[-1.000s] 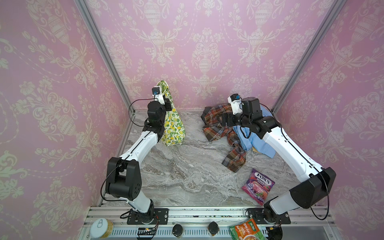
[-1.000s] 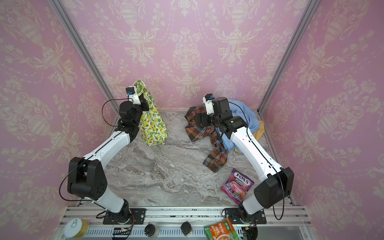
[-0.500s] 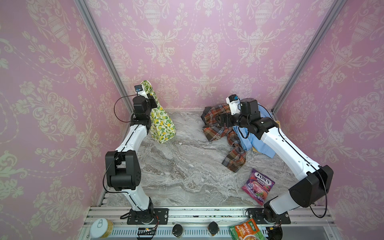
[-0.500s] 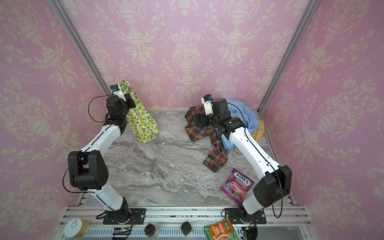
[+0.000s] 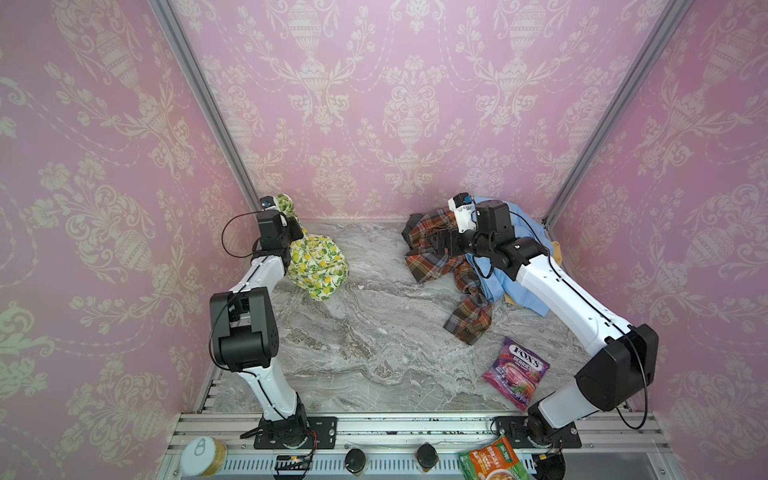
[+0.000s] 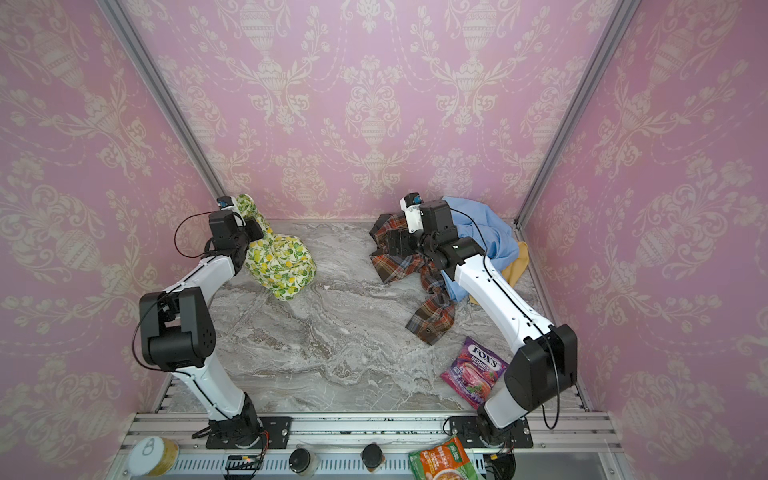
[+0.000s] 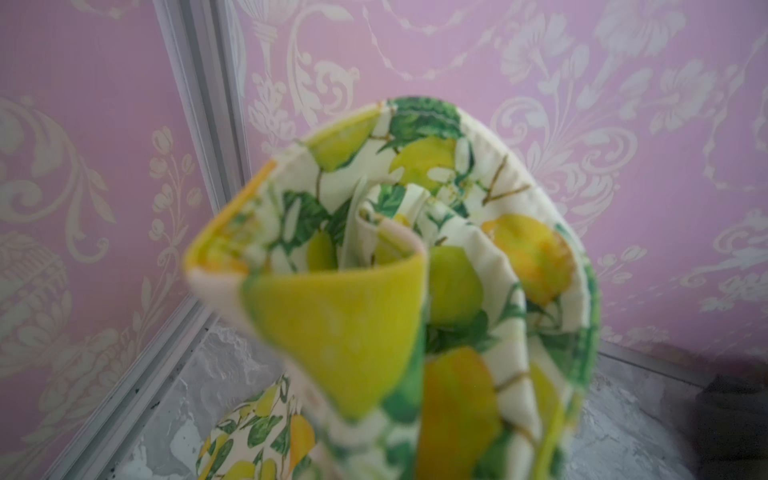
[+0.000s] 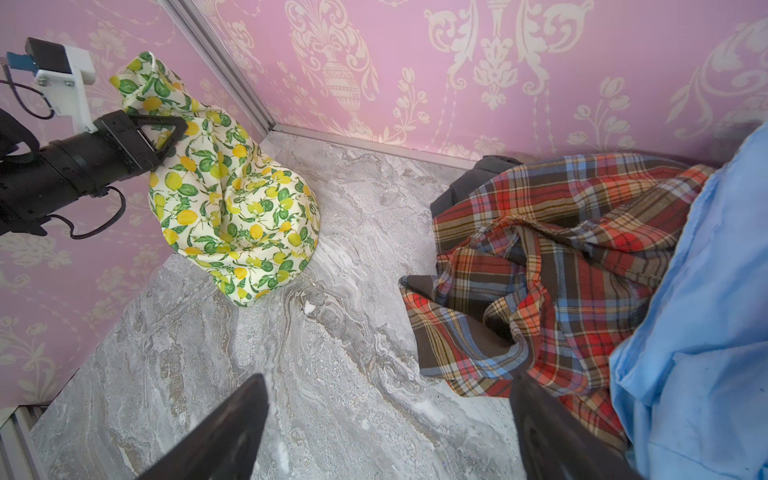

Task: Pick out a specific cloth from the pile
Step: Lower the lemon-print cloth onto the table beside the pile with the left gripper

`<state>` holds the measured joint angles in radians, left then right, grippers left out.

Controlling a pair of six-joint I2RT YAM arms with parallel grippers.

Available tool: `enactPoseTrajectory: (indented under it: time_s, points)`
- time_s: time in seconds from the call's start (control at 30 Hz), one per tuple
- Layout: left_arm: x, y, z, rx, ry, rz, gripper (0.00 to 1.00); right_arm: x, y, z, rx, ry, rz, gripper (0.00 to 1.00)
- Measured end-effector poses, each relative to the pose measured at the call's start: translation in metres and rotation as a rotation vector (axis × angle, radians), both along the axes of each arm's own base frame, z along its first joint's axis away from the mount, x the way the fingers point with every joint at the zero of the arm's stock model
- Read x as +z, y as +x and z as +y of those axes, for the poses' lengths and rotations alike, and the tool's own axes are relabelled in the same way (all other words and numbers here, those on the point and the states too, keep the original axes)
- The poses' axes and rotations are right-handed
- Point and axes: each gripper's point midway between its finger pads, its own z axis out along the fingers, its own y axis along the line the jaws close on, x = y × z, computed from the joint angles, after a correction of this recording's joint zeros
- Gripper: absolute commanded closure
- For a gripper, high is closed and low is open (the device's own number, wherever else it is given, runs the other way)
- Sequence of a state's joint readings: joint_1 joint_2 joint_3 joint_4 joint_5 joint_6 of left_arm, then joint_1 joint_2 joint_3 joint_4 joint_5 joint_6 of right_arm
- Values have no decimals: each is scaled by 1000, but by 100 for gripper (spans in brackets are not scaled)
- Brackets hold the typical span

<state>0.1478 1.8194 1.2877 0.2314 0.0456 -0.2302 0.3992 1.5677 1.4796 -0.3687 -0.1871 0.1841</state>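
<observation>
The held upper part of the cloth needs to go down next onto the cloth's bunched lower end [image 5: 318, 267] [image 7: 257, 440], which rests on the table below. My left gripper should lower it there and let go, clear of the pile.
The cloth [image 5: 320, 266] [image 6: 282, 266], white with yellow lemons and green leaves, hangs near the back left corner with its lower end bunched on the marble table. My left gripper [image 5: 296, 230] [image 6: 253, 228] [image 8: 170, 137] is shut on its upper part. The cloth [image 7: 415, 291] fills the left wrist view and hides the jaws there. The pile lies at the back right: a plaid shirt [image 5: 440, 266] [image 8: 561, 257], a light blue shirt [image 5: 494, 286] [image 8: 706, 311] and a mustard piece [image 6: 517, 266]. My right gripper [image 5: 434, 245] [image 8: 388, 386] hovers open over the plaid shirt's left edge, holding nothing.
A purple Fox's candy bag [image 5: 515, 372] lies at the front right of the table [image 5: 374, 332]. Pink walls close in the back and both sides. A tin can [image 5: 203, 455] and a green-orange packet [image 5: 492, 461] sit on the front rail.
My left gripper has carried the cloth leftward toward the back left corner, and the cloth now slumps wider on the table. The right arm has hardly moved.
</observation>
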Motion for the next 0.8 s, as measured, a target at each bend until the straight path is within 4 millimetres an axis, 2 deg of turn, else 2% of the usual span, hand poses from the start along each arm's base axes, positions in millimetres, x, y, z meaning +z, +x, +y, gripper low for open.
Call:
enactPoseTrajectory:
  time_s: [0.13, 0.23, 0.37, 0.5, 0.67, 0.8]
  points:
    - [-34, -3, -44, -63, 38, 109, 100, -16, -2, -1, -2, -12, 26, 8]
    - [-62, -8, -60, -83, 62, 204, 100, -26, -3, -2, -2, -18, 39, 8]
    - [-101, -10, -56, -67, 81, 350, 100, -38, -5, -3, -3, -25, 56, 8]
    - [-129, -14, -49, -51, 89, 474, 100, -44, -9, -4, -3, -26, 58, 8]
    - [-147, -16, -45, -57, 123, 578, 100, -45, -11, -6, -4, -21, 47, 8]
    - [-153, -17, -39, -65, 173, 631, 100, -46, -10, -5, -5, -15, 41, 8]
